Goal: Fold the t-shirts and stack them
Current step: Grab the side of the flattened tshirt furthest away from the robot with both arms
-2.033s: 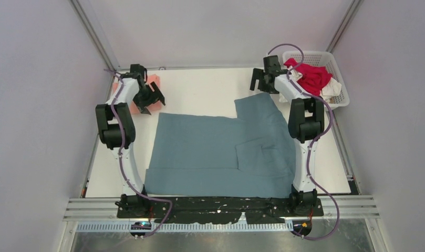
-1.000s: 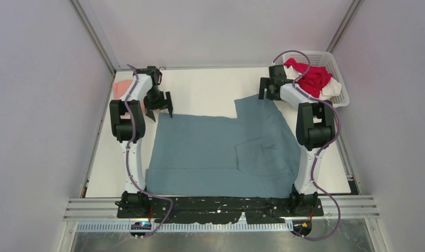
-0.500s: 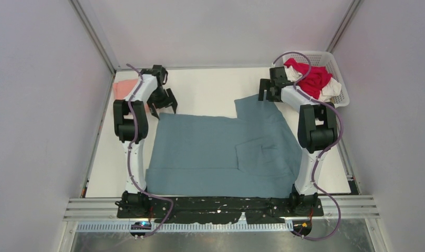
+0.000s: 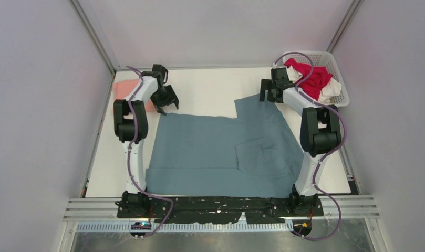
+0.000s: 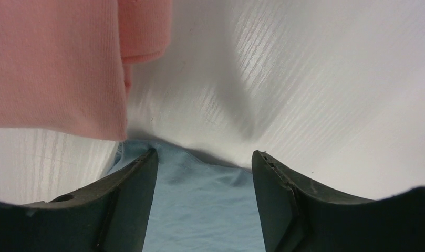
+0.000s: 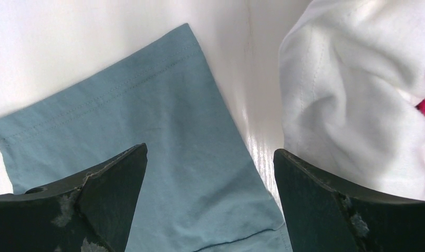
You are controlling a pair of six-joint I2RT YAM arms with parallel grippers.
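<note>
My right gripper will next reach outward and down to close on the teal sleeve's far corner [image 6: 186, 32], which lies outward and below, beyond my open fingers.
The teal t-shirt [image 4: 220, 152] lies flat and partly folded mid-table. My left gripper [image 4: 165, 105] is open at its far left corner; in the left wrist view the corner [image 5: 199, 210] lies just left of the left fingertip, with the shirt's far edge between the spread fingers [image 5: 131, 199] of that gripper [image 5: 205, 157]. The folded salmon-pink t-shirt [image 4: 123, 86] lies just left of it and also shows in the left wrist view [image 5: 52, 63]. My right gripper [image 4: 268, 95] is open over the teal sleeve [image 6: 147, 115] at the far right, its own point in the wrist view [image 6: 210, 152] over the cloth.
A white lattice basket [image 4: 340, 73] at the far right corner holds a red t-shirt [image 4: 312, 79] and a white one [image 4: 333, 89]. White cloth [image 6: 357, 94] lies close to the right gripper's right finger. Enclosure walls stand on three sides.
My left gripper has moved right from over the pink t-shirt to the teal shirt's far left corner. My right gripper has shifted slightly right and stays by the sleeve.
</note>
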